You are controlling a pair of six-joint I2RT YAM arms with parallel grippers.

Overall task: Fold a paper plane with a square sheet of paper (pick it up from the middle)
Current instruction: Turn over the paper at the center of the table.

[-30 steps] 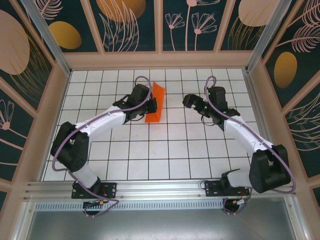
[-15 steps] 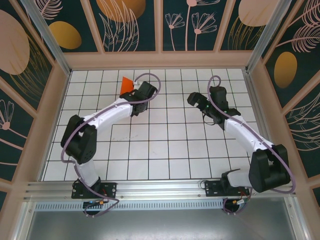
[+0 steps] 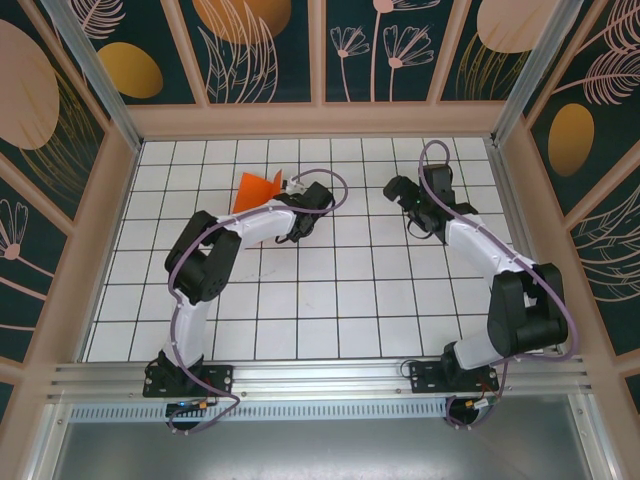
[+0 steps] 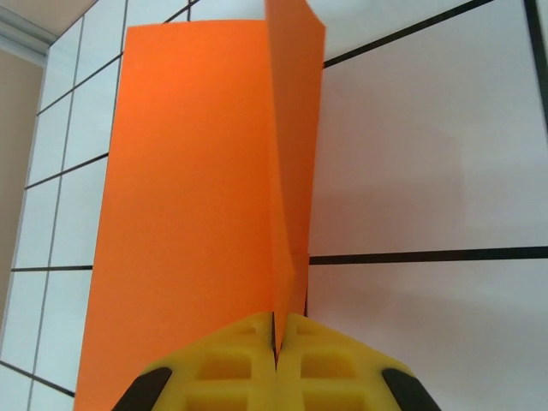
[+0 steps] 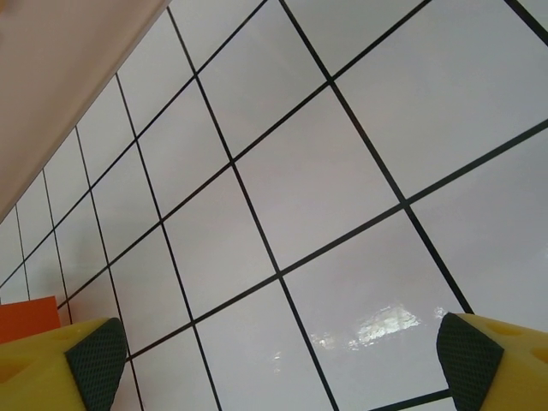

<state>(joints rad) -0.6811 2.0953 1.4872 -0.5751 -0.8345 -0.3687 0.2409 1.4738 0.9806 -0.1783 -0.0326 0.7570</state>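
The sheet goes down with my left gripper toward the white tiles below the gripper next. The gripper then releases the sheet's narrow flap there, because the sheet still hangs from it.
The square sheet of paper (image 3: 256, 190) is bright orange and folded along a crease, and hangs above the back-left tiles. In the left wrist view one broad panel (image 4: 188, 188) spreads left while a narrow flap stands up from the crease. My left gripper (image 4: 278, 324) is shut on that narrow flap, its yellow fingertips (image 4: 231, 360) pressed together; from above the left gripper (image 3: 291, 187) is at the sheet's right end. My right gripper (image 3: 399, 191) is about two tiles to the right, open (image 5: 282, 364), with only bare tiles between its pads (image 5: 94, 360). I cannot tell whether the fold forms the paper plane.
The white grid table (image 3: 330, 300) is ringed by a wooden frame with patterned wall panels (image 3: 260, 50). The back wall's foot (image 5: 60, 86) runs close above my right gripper. A corner of the orange sheet (image 5: 26, 318) shows at the lower left of the right wrist view.
My left arm carried the paper from the middle tiles toward the back left and turned its wrist round. The right gripper shifted slightly toward the back wall and stayed open.
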